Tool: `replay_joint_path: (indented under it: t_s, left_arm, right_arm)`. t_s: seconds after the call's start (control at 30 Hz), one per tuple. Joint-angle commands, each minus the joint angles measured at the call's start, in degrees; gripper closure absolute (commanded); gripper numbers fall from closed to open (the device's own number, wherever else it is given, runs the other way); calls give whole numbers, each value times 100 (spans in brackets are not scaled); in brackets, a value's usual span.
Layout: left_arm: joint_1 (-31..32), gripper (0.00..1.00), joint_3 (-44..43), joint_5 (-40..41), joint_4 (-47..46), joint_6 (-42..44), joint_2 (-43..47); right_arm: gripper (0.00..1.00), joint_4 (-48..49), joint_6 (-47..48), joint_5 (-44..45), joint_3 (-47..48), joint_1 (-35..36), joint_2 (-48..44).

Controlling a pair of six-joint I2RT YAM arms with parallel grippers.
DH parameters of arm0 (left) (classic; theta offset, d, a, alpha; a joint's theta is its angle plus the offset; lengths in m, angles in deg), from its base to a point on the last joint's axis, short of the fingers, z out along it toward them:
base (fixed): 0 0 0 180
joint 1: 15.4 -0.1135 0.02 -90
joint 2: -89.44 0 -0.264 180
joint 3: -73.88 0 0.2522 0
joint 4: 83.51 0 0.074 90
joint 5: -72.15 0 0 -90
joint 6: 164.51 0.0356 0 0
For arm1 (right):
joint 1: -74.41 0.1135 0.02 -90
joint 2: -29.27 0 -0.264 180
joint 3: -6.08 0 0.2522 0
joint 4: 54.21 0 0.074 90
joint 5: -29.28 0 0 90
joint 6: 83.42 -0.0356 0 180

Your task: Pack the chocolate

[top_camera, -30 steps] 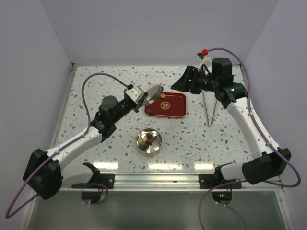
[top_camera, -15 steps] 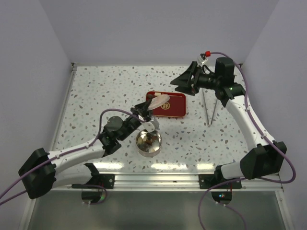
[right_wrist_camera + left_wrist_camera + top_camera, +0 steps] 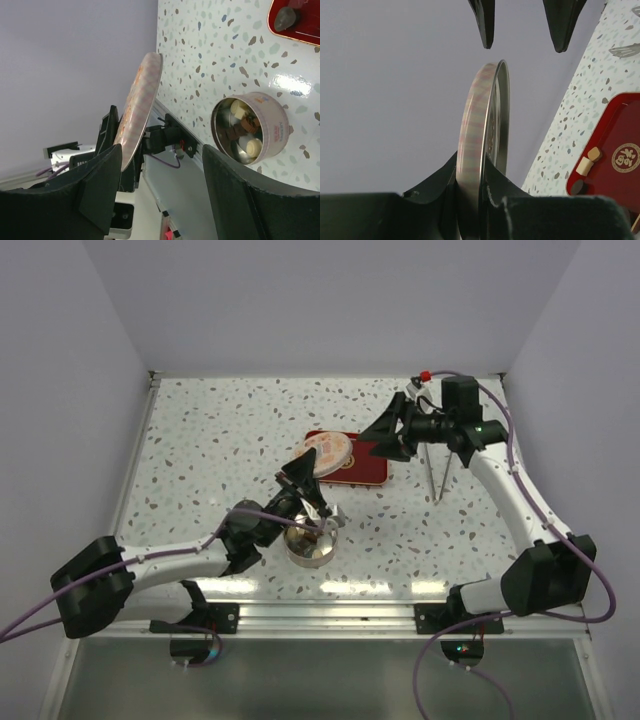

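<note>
My right gripper goes left in the top view and back onto the lid's free rim (image 3: 349, 446) next, since my left gripper pinches the lid's other side.
My left gripper (image 3: 303, 476) is shut on the rim of the round patterned tin lid (image 3: 322, 451) and holds it tilted, patterned face up, above the open round tin (image 3: 312, 548). The lid fills the middle of the left wrist view (image 3: 481, 130), pinched between my left fingers (image 3: 427, 195). The tin (image 3: 272, 125) holds several pieces of chocolate (image 3: 241, 126), cream and brown. More chocolate (image 3: 585, 164) lies on the red tray (image 3: 615, 180), which sits behind the tin (image 3: 365, 470). My right gripper (image 3: 384, 440) hovers open and empty over the tray's right end, and its view (image 3: 165, 185) faces the lid (image 3: 141, 97).
Metal tongs (image 3: 436, 468) lie on the speckled table right of the tray. One dark piece (image 3: 286, 17) sits on the tray's corner (image 3: 305, 31). Grey walls close the back and both sides. The arm bases and a rail run along the near edge (image 3: 330, 612).
My left arm has turned the lid almost in place, bringing its patterned side into the top view. My right gripper has come a little lower and closer to the tray.
</note>
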Motion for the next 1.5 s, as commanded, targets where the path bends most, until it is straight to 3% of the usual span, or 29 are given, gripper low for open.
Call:
replay_joint_path:
  t_s: [0.0, 0.3, 0.6, 0.8, 0.97, 1.1, 1.23, 1.27, 1.33, 1.47]
  left_arm:
    - [185, 100, 149, 171, -1136, 686, -49]
    - [545, 100, 166, 259, -1039, 1161, -189]
    - [914, 100, 158, 250, -1478, 1749, -593]
    - [967, 100, 219, 207, -2793, 2347, -1182]
    - [976, 100, 175, 180, -2929, 2357, -1499]
    - [967, 100, 140, 302, -3043, 2269, -1543]
    - [976, 87, 140, 391, -3140, 2138, -1499]
    - [976, 66, 123, 408, -3105, 2085, -1490]
    - [967, 52, 96, 513, -3052, 1953, -1481]
    - [950, 45, 96, 637, -3000, 1794, -1455]
  right_arm:
    - [32, -151, 160, -187, 122, 41, -52]
    - [34, -90, 319, -231, 184, 190, 177]
    - [52, -63, 494, -345, -133, 366, 353]
    - [58, -37, 556, -442, -571, 401, 309]
    - [64, 463, 276, -715, -853, 401, 195]
    - [76, 481, 266, -750, -889, 401, 186]
    - [87, 569, 249, -838, -985, 410, 195]
    - [90, 630, 223, -881, -1029, 401, 178]
    - [91, 954, -75, -952, -1230, 401, 90]
    - [93, 1509, -444, -987, -1494, 401, -59]
